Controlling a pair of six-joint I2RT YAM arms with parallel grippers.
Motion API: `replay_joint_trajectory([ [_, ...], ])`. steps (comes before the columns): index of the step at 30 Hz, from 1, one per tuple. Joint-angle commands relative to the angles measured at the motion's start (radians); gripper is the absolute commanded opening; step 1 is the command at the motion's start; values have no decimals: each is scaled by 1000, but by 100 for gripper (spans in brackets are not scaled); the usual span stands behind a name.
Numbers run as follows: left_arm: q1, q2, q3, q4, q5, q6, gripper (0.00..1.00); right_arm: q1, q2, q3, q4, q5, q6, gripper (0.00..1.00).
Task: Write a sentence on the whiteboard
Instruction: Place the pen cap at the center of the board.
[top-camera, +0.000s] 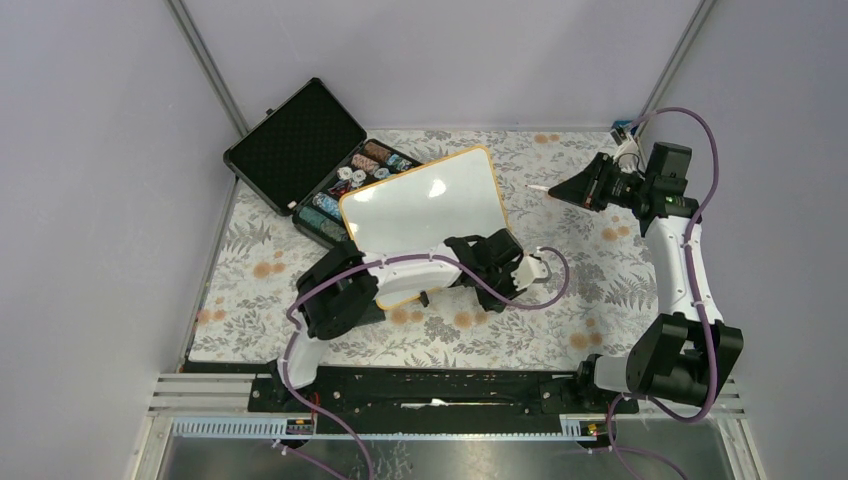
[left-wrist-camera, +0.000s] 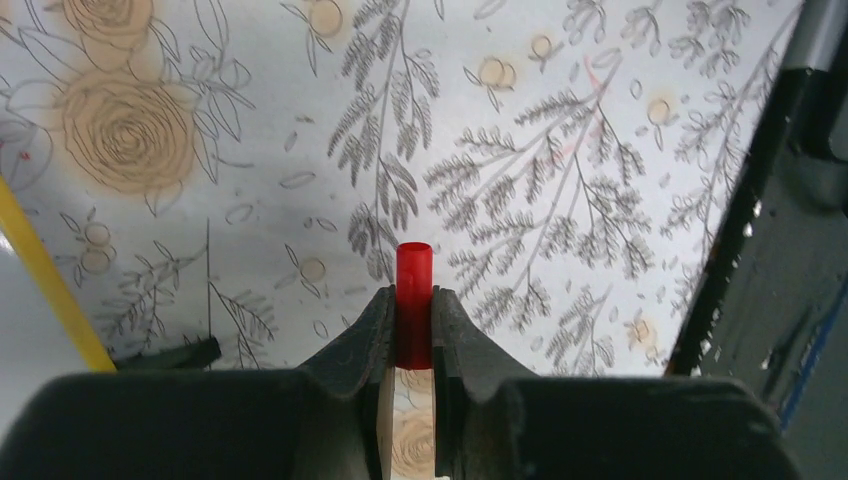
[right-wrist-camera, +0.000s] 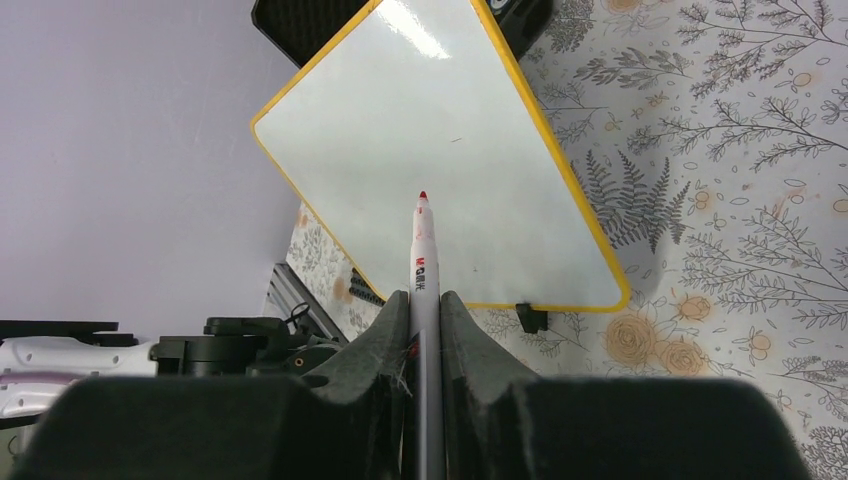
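Note:
The left gripper brings the red marker cap down onto the empty patch of flowered tablecloth beside the board next, then releases the cap.
The whiteboard, white with a yellow-orange frame, lies at an angle on the flowered tablecloth. Its face shows plain white; no sentence is in view. My right gripper hovers off the board's right edge, shut on a white marker whose bare red tip points at the board. My left arm lies across the board's near edge. Its gripper is right of the board, low over the cloth. The left gripper is shut on the red marker cap.
An open black case holding several poker chips sits at the back left, touching the board's far corner. Grey walls close in the table. The board's yellow edge and a black foot show in the wrist views.

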Motion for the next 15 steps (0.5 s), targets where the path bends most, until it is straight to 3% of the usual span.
replay_joint_trajectory([
  [1, -1, 54, 81, 40, -42, -35, 4, -8, -15, -3, 39, -6, -24, 0],
  [9, 1, 119, 113, 9, -62, -57, 8, -9, -52, -42, 38, -20, -48, 0],
  [15, 2, 143, 118, -22, -75, -67, 20, -9, -65, -52, 37, -24, -56, 0],
])
